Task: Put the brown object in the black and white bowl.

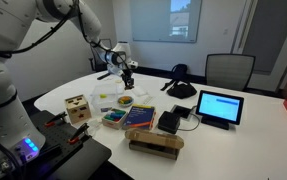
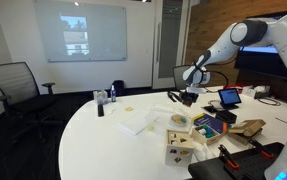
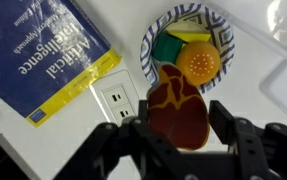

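Observation:
The gripper lowers and shifts over the black and white bowl [image 1: 126,101] [image 3: 188,48] next, beside its green and orange pieces, as the brown object only overlaps the bowl's near rim.
In the wrist view my gripper [image 3: 180,120] is shut on the brown object [image 3: 175,100], a flat dark-brown lump with orange veins, held between both fingers. Just beyond it on the white table lies the blue and white bowl [image 3: 148,42], holding a green piece, a yellow piece and an orange round piece. The brown object overlaps the bowl's near rim in this view. In both exterior views my gripper [image 1: 129,72] [image 2: 190,90] hangs above the table, over the bowl [image 1: 126,100] [image 2: 179,120].
A blue and yellow book [image 3: 53,55] and a white power socket [image 3: 118,95] lie beside the bowl. A wooden cube [image 1: 78,108], a long tan box [image 1: 155,143], a tablet [image 1: 219,106] and a black box-shaped thing [image 1: 181,88] stand around.

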You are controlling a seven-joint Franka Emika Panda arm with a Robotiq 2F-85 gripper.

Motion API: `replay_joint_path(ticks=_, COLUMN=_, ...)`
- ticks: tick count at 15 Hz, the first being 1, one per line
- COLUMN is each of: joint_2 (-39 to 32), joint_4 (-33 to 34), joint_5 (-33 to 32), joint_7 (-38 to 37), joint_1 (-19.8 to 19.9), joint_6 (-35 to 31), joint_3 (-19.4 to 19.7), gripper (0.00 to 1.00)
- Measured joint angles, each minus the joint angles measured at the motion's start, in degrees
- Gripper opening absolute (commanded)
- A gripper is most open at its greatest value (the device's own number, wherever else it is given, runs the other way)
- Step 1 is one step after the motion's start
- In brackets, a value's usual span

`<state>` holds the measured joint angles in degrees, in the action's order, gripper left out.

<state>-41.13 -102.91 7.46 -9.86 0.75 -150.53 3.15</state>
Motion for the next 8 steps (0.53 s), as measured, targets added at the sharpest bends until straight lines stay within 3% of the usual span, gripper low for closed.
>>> replay_joint_path(ticks=8, joint_2=-10.44, joint_4=6.66, joint_5=-0.05, joint_7=-4.22, joint_1=-2.17, joint_6=-0.01, joint_3=0.58, gripper=0.38)
